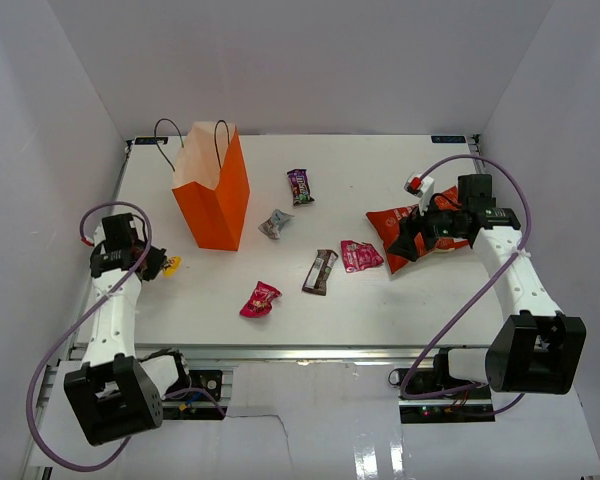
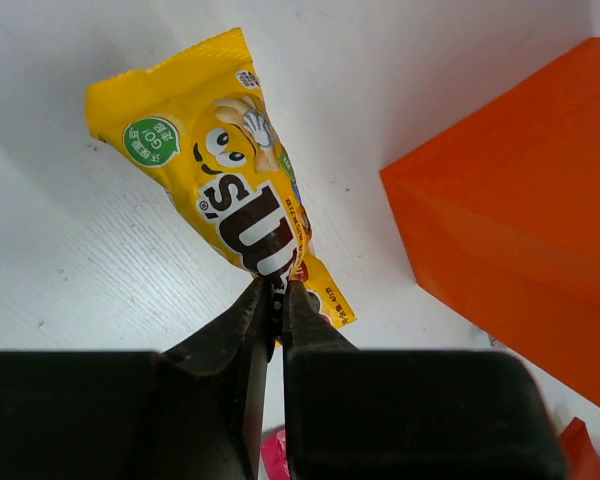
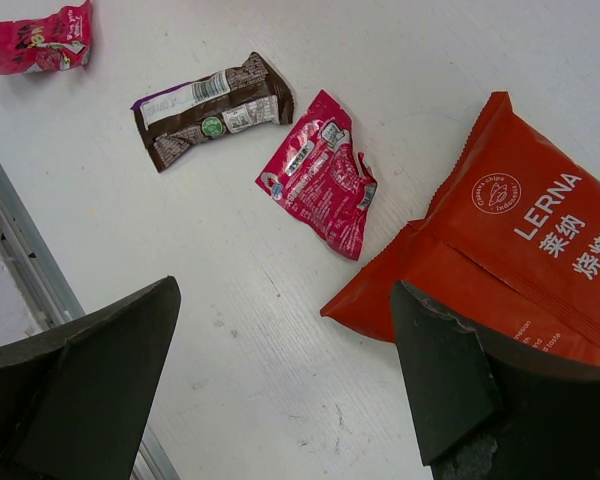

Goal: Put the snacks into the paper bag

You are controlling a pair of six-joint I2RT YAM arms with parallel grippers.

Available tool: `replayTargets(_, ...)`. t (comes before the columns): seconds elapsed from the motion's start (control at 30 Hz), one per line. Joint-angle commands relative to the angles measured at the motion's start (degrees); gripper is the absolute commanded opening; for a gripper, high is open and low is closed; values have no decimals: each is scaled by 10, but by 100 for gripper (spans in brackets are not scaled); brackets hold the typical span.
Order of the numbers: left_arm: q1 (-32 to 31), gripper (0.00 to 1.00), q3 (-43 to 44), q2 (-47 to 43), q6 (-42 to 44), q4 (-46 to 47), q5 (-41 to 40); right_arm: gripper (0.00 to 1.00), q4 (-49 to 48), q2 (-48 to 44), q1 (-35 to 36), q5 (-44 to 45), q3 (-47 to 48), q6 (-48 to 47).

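Note:
The robot will next raise its left gripper up and outward, over the paper bag's opening [image 1: 203,160], to let go of the yellow candy pack [image 1: 171,265], since the sides of the paper bag rise above the gripper.
My left gripper [image 2: 277,290] is shut on the lower end of a yellow candy pack [image 2: 220,170], low over the table left of the orange paper bag [image 2: 520,240]. From above, that gripper [image 1: 158,265] and the yellow pack [image 1: 171,265] sit near the table's left edge, with the paper bag [image 1: 213,195] standing upright and open-topped. My right gripper [image 3: 285,290] stands open, one finger over the near corner of the red-orange chip bag [image 3: 520,250]. A pink candy [image 3: 320,185], a brown bar [image 3: 210,105] and another pink candy [image 3: 40,40] lie beyond it.
Mid-table lie a silver candy [image 1: 275,224] and a purple candy [image 1: 300,186]. White walls close in the table on three sides. The metal front rail [image 1: 310,352] runs along the near edge by the arm bases.

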State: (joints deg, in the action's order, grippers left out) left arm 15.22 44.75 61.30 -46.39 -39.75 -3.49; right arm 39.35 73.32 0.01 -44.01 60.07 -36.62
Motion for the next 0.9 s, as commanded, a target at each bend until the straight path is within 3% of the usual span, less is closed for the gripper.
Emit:
replayTargets(0.0,2,12,55,-34,2,-23,-6,91,7,-8,-1,-10,28,-1)
replayTargets(0.3,2,4,261,-60,50,-7,33,91,11,-2,-1,-10,39,2)
replayTargets(0.47,-11,3,319,-53,107,108,189,91,10,2,-1,-11,45,5)
replayTargets(0.6,-58,2,352,-8,151,142,259,91,13,6,-1,-11,51,4)
replayTargets(0.87,-143,3,412,71,298,127,216,91,17,3,-1,-7,50,3)
